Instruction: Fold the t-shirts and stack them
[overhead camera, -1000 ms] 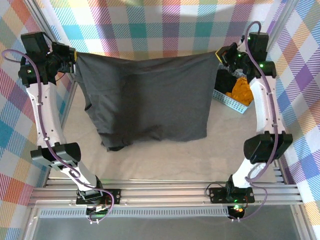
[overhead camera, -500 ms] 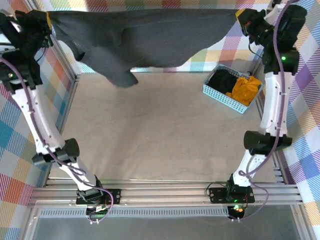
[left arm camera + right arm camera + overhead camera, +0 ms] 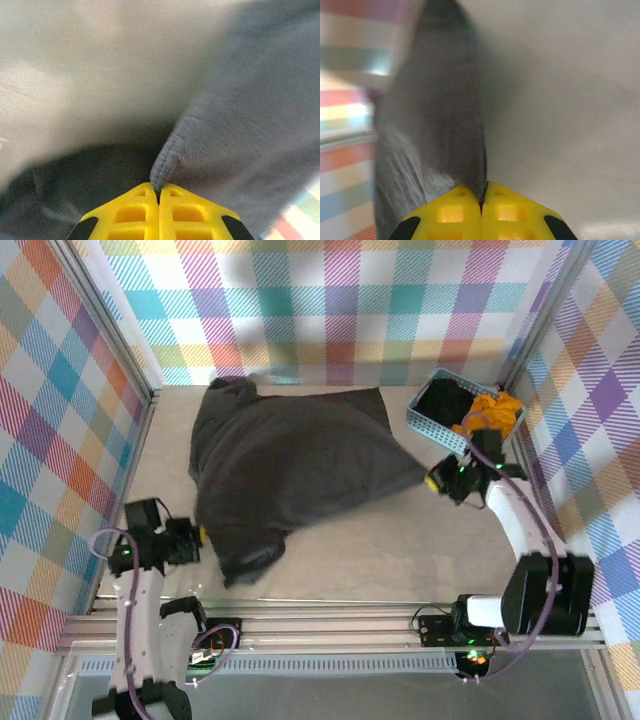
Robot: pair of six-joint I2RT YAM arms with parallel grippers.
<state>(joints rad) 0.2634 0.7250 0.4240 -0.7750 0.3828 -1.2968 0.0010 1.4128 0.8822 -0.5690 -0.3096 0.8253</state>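
The raised shoulder of the shirt needs to go down to the table [image 3: 206, 554] beside the rumpled near corner next. My left gripper should move it there, then let go of the fold.
The dark charcoal-grey t-shirt [image 3: 285, 465] lies spread over the table's middle, rumpled at its near left corner. My left gripper [image 3: 200, 536] is shut on the shirt's shoulder [image 3: 162, 165] at the near left. My right gripper [image 3: 432, 481] is shut on the shirt's right corner [image 3: 470, 165], low over the table. A black t-shirt [image 3: 442, 398] and a mustard-orange t-shirt [image 3: 492, 412] sit bunched in the basket.
The light blue perforated basket [image 3: 424, 422] stands at the far right by the checked wall [image 3: 330, 300]. Checked walls close the left and right sides. An aluminium rail [image 3: 320, 625] runs along the near edge. Bare table [image 3: 380, 550] lies in front of the shirt.
Both arms have swung down from high at the back to low near the front, bringing the charcoal shirt from hanging stretched in the air to lying on the table.
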